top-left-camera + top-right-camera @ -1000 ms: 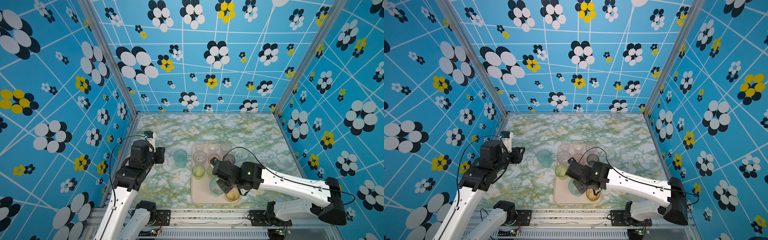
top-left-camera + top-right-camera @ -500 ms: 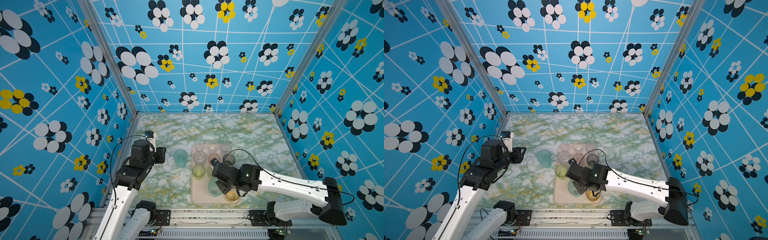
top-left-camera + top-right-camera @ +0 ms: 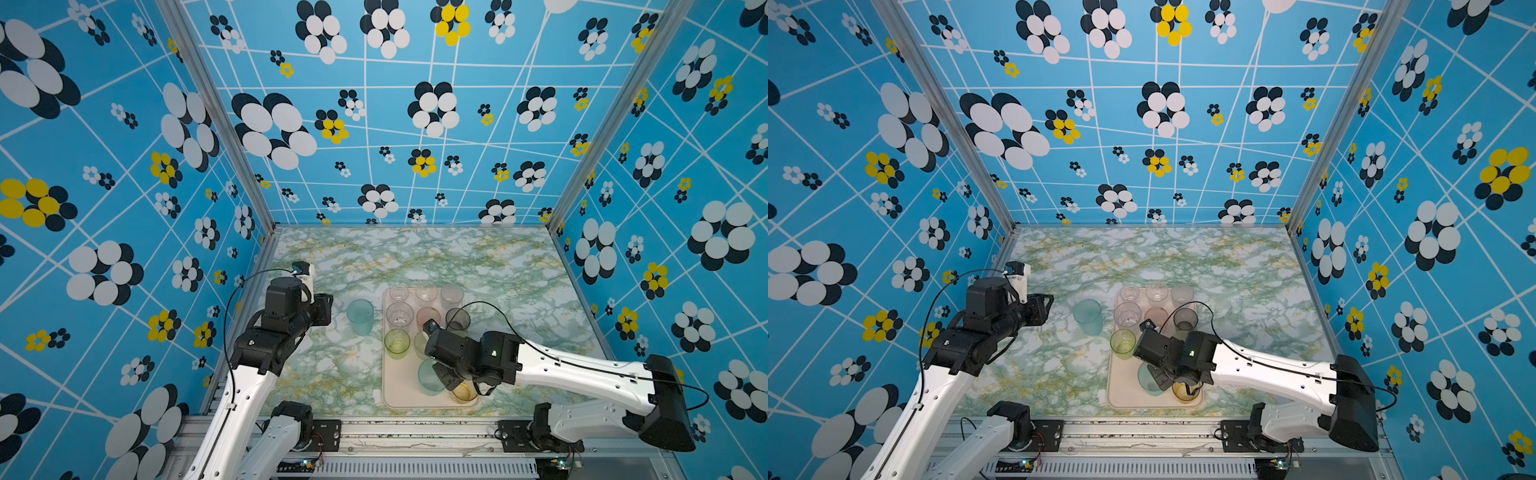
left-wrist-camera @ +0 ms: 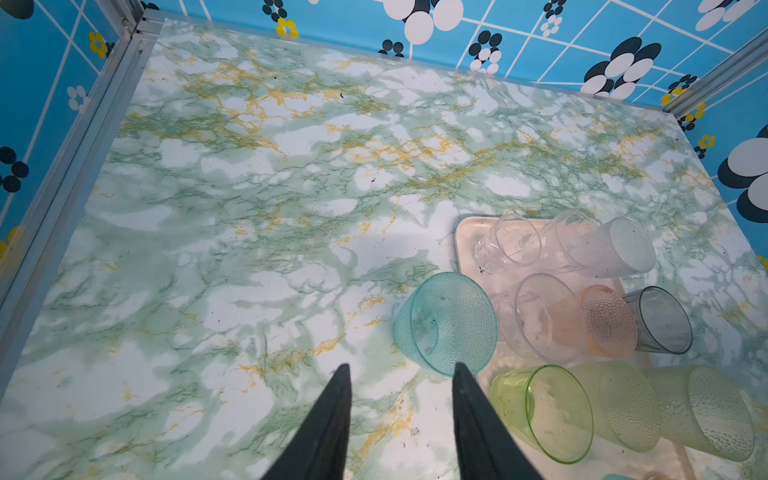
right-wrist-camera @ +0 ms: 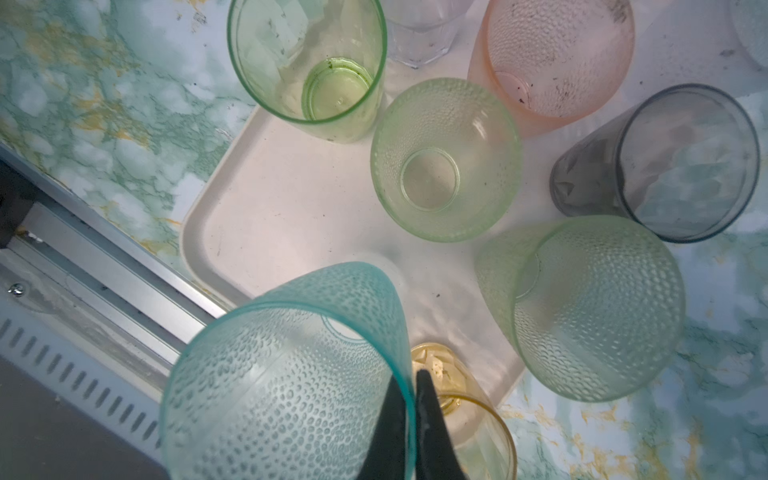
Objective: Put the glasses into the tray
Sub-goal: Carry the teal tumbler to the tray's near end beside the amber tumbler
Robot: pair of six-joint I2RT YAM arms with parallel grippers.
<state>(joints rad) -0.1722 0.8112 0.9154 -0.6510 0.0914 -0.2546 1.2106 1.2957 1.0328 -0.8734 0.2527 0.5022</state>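
Observation:
I will next lower the hanging teal glass straight down with my right gripper onto the tray's bare bottom beside the amber (image 3: 464, 391) glass and release the teal glass's rim.
The cream-pink tray (image 3: 401, 386) (image 3: 1123, 390) lies on the marbled table and holds several glasses, among them green (image 3: 397, 343), pink (image 3: 428, 316), smoky grey (image 3: 457, 320) and amber (image 3: 464, 391). My right gripper (image 5: 409, 376) is shut on the rim of a dimpled teal glass (image 5: 282, 374) (image 3: 430, 376), one finger inside and one outside. That glass hangs tilted over the tray's near end, beside the amber one. A second teal glass (image 3: 360, 316) (image 4: 446, 322) stands on the table just left of the tray. My left gripper (image 4: 399, 368) is open and empty, just short of it.
Two pale green dimpled glasses (image 5: 446, 160) (image 5: 598, 307) stand close to the held one. Clear glasses (image 4: 507, 245) fill the tray's far end. The metal front rail (image 5: 124, 291) runs near the tray, and patterned blue walls enclose the table.

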